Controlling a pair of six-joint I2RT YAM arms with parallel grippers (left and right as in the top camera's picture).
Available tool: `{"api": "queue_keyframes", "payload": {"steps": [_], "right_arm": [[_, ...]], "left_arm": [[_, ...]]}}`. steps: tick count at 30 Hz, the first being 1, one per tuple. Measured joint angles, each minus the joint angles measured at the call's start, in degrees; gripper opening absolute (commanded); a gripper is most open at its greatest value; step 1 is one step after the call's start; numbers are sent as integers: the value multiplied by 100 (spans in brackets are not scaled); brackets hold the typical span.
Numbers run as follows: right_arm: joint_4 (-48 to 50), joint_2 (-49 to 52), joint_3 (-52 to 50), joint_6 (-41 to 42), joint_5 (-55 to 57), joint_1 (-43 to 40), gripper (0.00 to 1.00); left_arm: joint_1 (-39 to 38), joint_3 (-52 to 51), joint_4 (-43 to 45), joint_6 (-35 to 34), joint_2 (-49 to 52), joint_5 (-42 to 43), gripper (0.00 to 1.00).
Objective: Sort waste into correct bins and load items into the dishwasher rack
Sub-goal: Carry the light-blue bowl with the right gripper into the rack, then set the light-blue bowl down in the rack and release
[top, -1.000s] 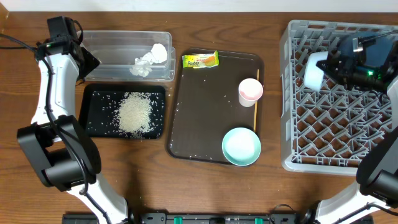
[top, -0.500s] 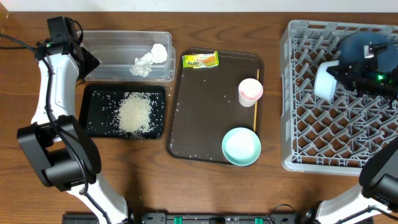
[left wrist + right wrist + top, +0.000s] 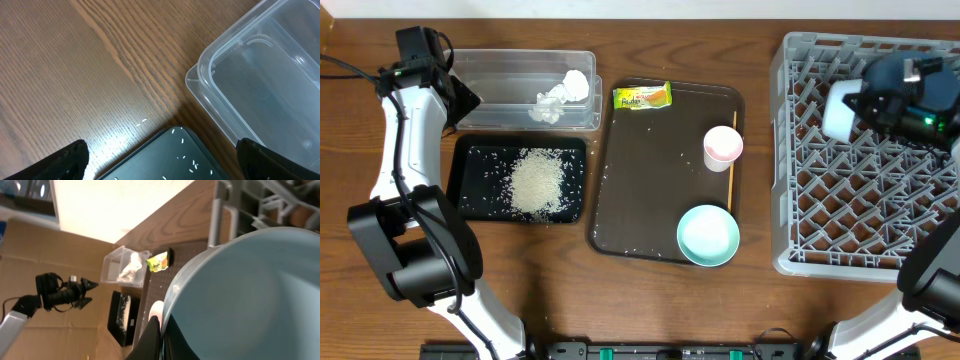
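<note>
My right gripper turns next and lowers the pale blue bowl onto the rack wires beside the dark blue plate to release it, because those pegs stand empty.
My right gripper (image 3: 160,336) is shut on the rim of a pale blue bowl (image 3: 240,295), held tilted on edge over the far left part of the grey dishwasher rack (image 3: 790,200); from overhead the bowl (image 3: 840,110) shows beside a dark blue plate (image 3: 892,72). My left gripper (image 3: 165,160) is open and empty above the black tray's corner (image 3: 175,155), next to the clear tub (image 3: 260,85). Rice (image 3: 536,183) lies in the black tray (image 3: 470,150). A tissue (image 3: 560,97) lies in the tub (image 3: 500,70).
A brown serving tray (image 3: 650,200) in the middle holds the yellow-green wrapper (image 3: 642,97), the pink cup (image 3: 723,145), the orange stick (image 3: 731,185) and a second pale blue bowl (image 3: 708,235). Stray grains dot the tray and the wood.
My right gripper has carried the bowl a little to the right over the rack, then back toward the far side. The left arm has not moved.
</note>
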Motion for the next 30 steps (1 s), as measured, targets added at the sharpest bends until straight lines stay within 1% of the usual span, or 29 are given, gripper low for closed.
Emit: {"api": "queue_keyframes", "payload": {"steps": [6,11,19,23,30], "right_arm": [[345,7,-4,181,28,367,1],[348,7,-4,404,197,459,1],[-140,-13,35,579,562,369,2],[-442,-35,48,597,1095,262,3],[-579,-114,55,597,1373,273,4]], "left_arm": [[0,0,0,0,0,0,96],[0,0,0,0,0,0,96],[0,0,0,0,0,0,96],[0,0,0,0,0,0,96],[0,0,-2,0,0,0,96]]}}
